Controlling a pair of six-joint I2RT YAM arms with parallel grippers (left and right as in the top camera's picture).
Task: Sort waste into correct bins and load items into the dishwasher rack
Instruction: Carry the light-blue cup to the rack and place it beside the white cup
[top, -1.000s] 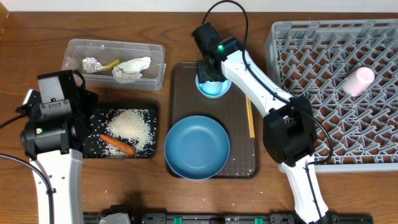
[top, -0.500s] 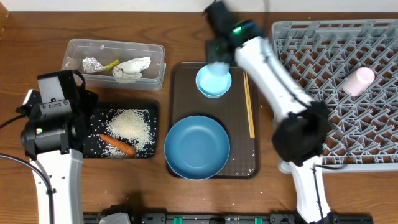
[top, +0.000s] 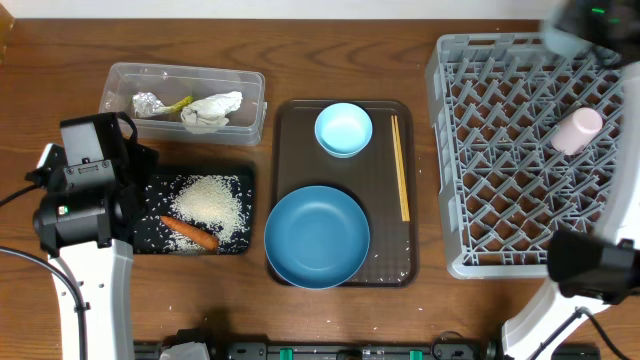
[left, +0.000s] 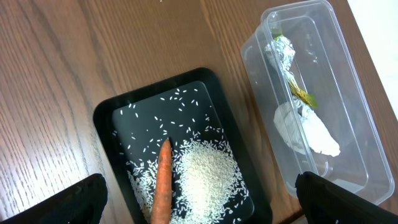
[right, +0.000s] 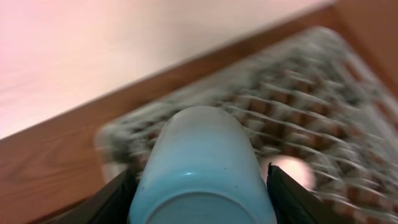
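Note:
My right gripper moves back and down next to release the cup at the free rack slots (top: 609, 155) beside the pale cup, which lie below and back of the gripper.
My right gripper (right: 200, 193) is shut on the light-blue cup (right: 202, 162), held above the grey dishwasher rack (top: 520, 160); in the overhead view the gripper is blurred at the top right corner (top: 590, 20). A pale cup (top: 577, 130) lies in the rack. The small light-blue bowl (top: 343, 130), large blue plate (top: 317, 237) and chopsticks (top: 400, 165) rest on the brown tray (top: 395, 260). My left gripper (left: 199, 205) is open above the black tray (left: 118, 124) with rice (left: 208, 171) and carrot (left: 163, 180). The clear tub (left: 348, 74) holds foil ball (top: 146, 102), wrapper (top: 178, 103) and tissue (top: 212, 110).
The rack also shows blurred in the right wrist view (right: 298, 118), with the pale cup (right: 283, 168) behind the held cup. The left arm's body (top: 85, 200) stands at the table's left side beside the black tray (top: 245, 180).
My right arm has swung fast from over the bowl on the brown tray up and right to the rack's far corner, carrying the light-blue cup. The left arm has not moved.

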